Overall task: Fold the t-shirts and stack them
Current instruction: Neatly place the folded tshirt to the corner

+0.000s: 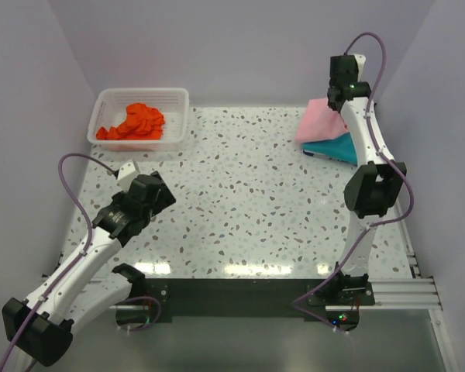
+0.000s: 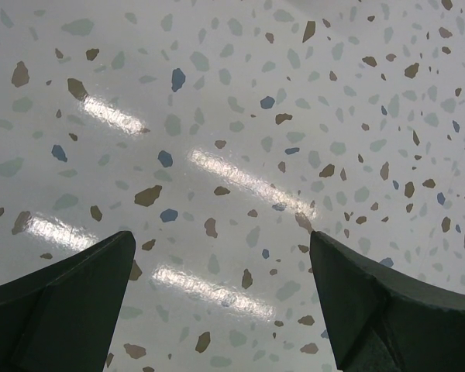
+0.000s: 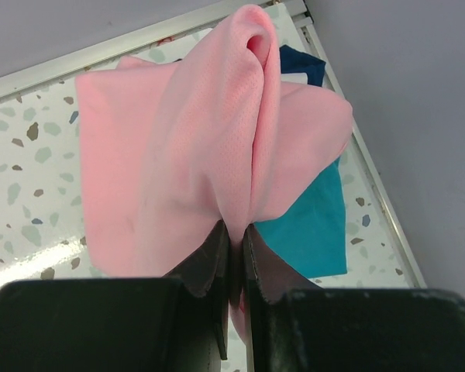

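My right gripper will next go down toward the right in the top view and pull the pink shirt's edge over the teal shirt's side by the table's metal edge, as that side is uncovered.
My right gripper is shut on a fold of the light pink t-shirt and holds it lifted over the teal blue t-shirt at the table's far right. In the top view the pink shirt hangs from the right gripper above the teal shirt. The orange-red t-shirt lies crumpled in the white mesh basket at the far left. My left gripper is open and empty over bare table, seen in the top view at the left.
The speckled table has a raised metal edge at the right. Grey walls stand close on the left, back and right. The right arm's elbow rises over the table's right side.
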Robot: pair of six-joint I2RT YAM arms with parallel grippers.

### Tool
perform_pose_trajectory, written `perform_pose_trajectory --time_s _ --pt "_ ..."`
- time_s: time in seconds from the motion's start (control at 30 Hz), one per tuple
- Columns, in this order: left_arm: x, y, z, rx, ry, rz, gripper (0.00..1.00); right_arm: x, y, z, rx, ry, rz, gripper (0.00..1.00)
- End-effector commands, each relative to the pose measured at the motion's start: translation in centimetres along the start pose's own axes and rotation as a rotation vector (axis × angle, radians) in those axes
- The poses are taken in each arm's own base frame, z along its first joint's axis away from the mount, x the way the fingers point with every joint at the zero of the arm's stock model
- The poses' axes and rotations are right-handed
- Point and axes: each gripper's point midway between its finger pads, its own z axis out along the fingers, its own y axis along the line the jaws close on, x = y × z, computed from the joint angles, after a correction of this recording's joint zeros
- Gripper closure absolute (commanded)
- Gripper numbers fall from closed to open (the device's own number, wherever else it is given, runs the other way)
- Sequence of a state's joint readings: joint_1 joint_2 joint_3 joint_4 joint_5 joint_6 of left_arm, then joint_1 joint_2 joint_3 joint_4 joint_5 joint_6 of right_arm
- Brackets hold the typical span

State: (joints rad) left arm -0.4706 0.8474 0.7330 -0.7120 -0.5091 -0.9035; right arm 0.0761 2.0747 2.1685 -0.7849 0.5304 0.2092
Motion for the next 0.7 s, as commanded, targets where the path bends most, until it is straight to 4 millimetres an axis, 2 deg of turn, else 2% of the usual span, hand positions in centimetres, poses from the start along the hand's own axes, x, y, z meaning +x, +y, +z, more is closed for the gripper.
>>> perform_pose_trajectory --time_s 0.0,0.17,0.37,0.4,0.67 --pt "-1.1 -0.6 0.0 0.017 -0.037 -0.015 0.0 -1.1 -1.4 0.7 0.025 -0.03 0.047 1.0" --pt "-1.1 -0.6 0.0 0.013 -0.037 -0.015 0.0 0.3 -3.1 2.1 0.055 0.017 0.036 1.0" --pt "-1.3 -0.5 0.0 0.009 -0.042 -0.016 0.0 2.9 -2.8 4.0 0.052 0.045 -0.017 1.0" --pt "-1.3 -0.5 0.0 0.008 -0.041 -0.014 0.0 3.1 -4.3 4.8 0.078 0.057 -0.005 1.0" --pt "-1.2 -0.4 0.1 -0.004 -0.04 -0.014 0.0 4.4 -6.1 7.8 0.129 0.082 -0.02 1.0"
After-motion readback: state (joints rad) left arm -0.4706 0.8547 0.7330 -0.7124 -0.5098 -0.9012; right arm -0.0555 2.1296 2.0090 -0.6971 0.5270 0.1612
